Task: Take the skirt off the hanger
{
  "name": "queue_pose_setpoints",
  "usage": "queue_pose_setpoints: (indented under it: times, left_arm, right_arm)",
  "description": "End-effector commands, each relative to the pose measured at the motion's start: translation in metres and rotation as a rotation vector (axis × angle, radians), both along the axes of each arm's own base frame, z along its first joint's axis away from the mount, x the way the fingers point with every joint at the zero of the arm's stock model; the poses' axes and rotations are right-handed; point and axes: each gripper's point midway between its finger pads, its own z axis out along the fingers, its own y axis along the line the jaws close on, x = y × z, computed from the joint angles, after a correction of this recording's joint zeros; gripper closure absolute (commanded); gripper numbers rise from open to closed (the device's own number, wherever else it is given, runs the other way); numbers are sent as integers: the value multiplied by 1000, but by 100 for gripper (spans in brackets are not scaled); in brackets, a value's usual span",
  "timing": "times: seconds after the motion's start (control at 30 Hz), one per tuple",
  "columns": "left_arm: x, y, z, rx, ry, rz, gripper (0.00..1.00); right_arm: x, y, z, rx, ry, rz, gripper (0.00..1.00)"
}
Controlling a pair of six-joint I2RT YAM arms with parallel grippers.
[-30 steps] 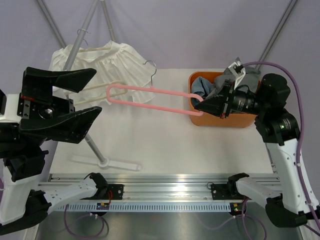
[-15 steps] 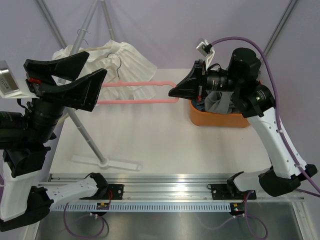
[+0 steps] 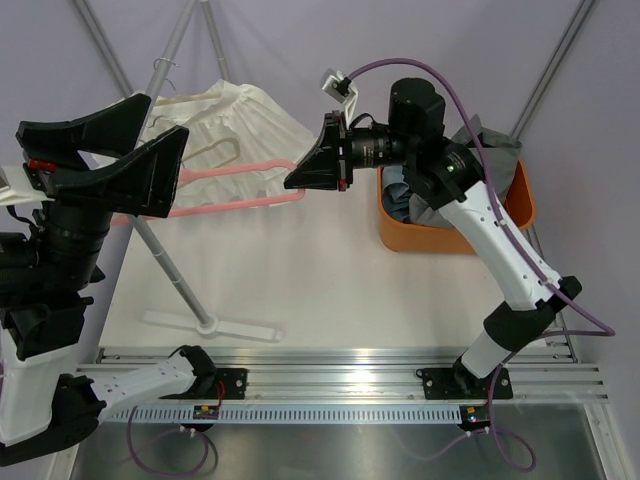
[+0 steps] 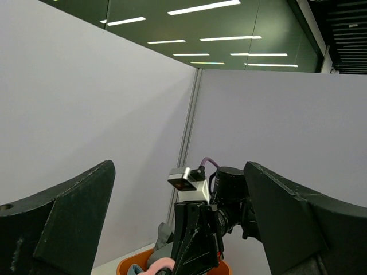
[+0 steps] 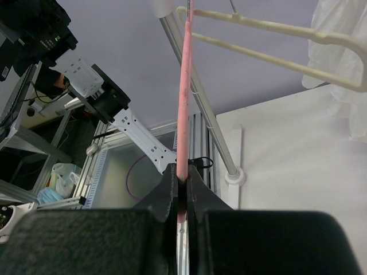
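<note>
Next, my right gripper will go left in the top view toward the rack's slanted metal pole (image 3: 166, 262) and release the pink hanger (image 3: 235, 185), since it's bare.
A white skirt (image 3: 250, 125) hangs on a cream hanger (image 3: 205, 152) on the rack at the back left. My right gripper (image 3: 297, 183) is shut on the end of a bare pink hanger (image 3: 235, 185) and holds it level in the air, its far end reaching toward the left arm. In the right wrist view the pink hanger (image 5: 184, 103) runs straight up from the closed jaws, with the cream hanger (image 5: 275, 46) and the skirt (image 5: 344, 40) beyond. My left gripper (image 3: 150, 160) is open, raised high beside the rack, holding nothing.
An orange bin (image 3: 505, 225) with grey and blue clothes stands at the back right. The rack's slanted metal pole (image 3: 165, 270) and flat white foot (image 3: 215, 325) stand on the left of the white table (image 3: 340, 290).
My right arm has swung left and upward with the pink hanger, away from the orange bin toward the rack. My left gripper has moved back a little and turned toward the back.
</note>
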Motion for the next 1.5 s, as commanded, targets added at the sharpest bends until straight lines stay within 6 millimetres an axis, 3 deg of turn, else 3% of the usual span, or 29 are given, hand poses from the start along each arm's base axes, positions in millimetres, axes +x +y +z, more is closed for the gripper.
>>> queue_pose_setpoints:
  times: [0.0, 0.47, 0.67, 0.9, 1.23, 1.33, 1.4, 1.47]
  left_arm:
    - [-3, 8, 13, -26, -37, 26, 1]
    - [4, 7, 5, 19, -31, 69, 1]
    - [10, 8, 3, 21, -23, 96, 1]
    - [21, 0, -4, 29, 44, 90, 1]
    - [20, 11, -5, 3, 70, 113, 1]
    - [19, 13, -5, 2, 68, 115, 1]
    - [20, 11, -6, 11, 66, 117, 1]
    - [21, 9, -8, 23, 72, 119, 1]
  right_arm:
    - [-9, 6, 20, 50, -74, 49, 100]
    - [6, 33, 1, 13, -51, 187, 100]
    - [-3, 42, -9, 3, -37, 216, 100]
    - [-15, 56, -7, -3, -55, 234, 100]
    - [-14, 68, -22, -45, -28, 219, 100]
    - [-5, 67, -21, -51, -39, 144, 57]
    - [8, 67, -15, -37, -65, 60, 38]
    - [24, 60, -6, -19, -59, -23, 32]
